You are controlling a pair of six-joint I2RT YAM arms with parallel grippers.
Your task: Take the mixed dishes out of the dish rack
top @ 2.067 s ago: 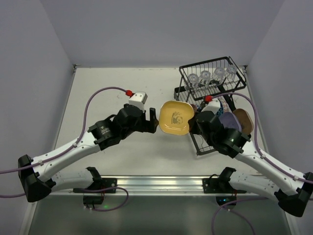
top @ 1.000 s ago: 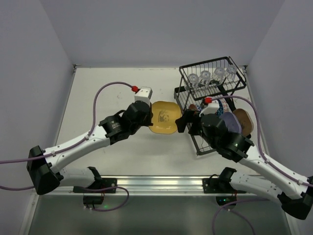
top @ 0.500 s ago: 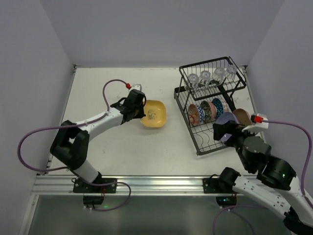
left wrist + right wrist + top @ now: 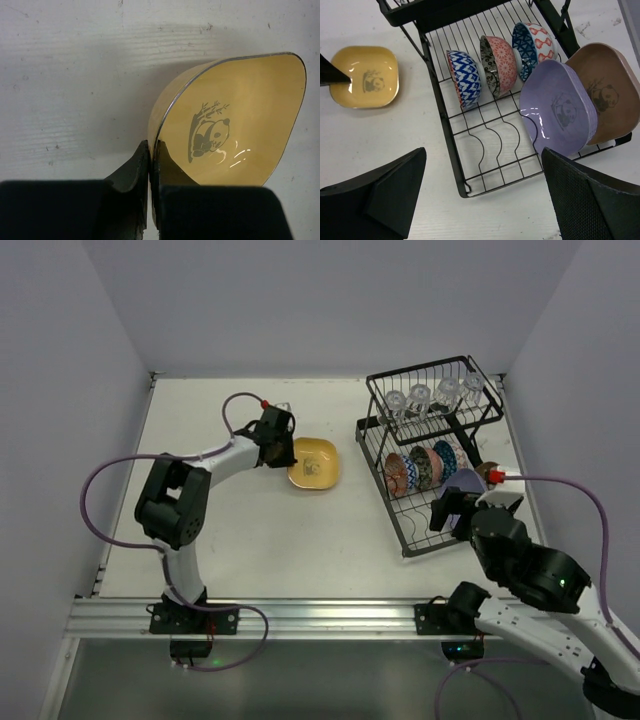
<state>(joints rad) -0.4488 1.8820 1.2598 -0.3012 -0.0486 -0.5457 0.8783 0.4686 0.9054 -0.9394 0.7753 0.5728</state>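
Note:
My right gripper goes down toward the right in its wrist view onto the lavender plate's upper rim (image 4: 586, 111) next, because that rim stands clear of the rack's wires.
My left gripper (image 4: 150, 147) is shut on the near rim of the yellow plate (image 4: 235, 115), which has a panda print. The yellow plate (image 4: 314, 463) sits low at the table left of the dish rack (image 4: 400, 530), my left gripper (image 4: 288, 454) at its left edge. My right gripper (image 4: 484, 150) hangs open and empty above the rack's front wires (image 4: 447, 140). In the lower tray stand three bowls: blue zigzag (image 4: 465, 77), pink-red (image 4: 501, 65), blue and orange (image 4: 532, 42). Beside them lean a lavender plate (image 4: 560, 112) and a tan-brown plate (image 4: 610, 100). Glass cups (image 4: 432, 397) sit in the upper basket.
The rack fills the right back part of the white table (image 4: 240, 540). Grey walls close in the left, back and right sides. The left arm's purple cable (image 4: 100, 490) loops over the left of the table.
The left arm has carried the yellow plate left, away from the rack, and lowered it. The right arm has pulled back toward the near edge, its gripper open.

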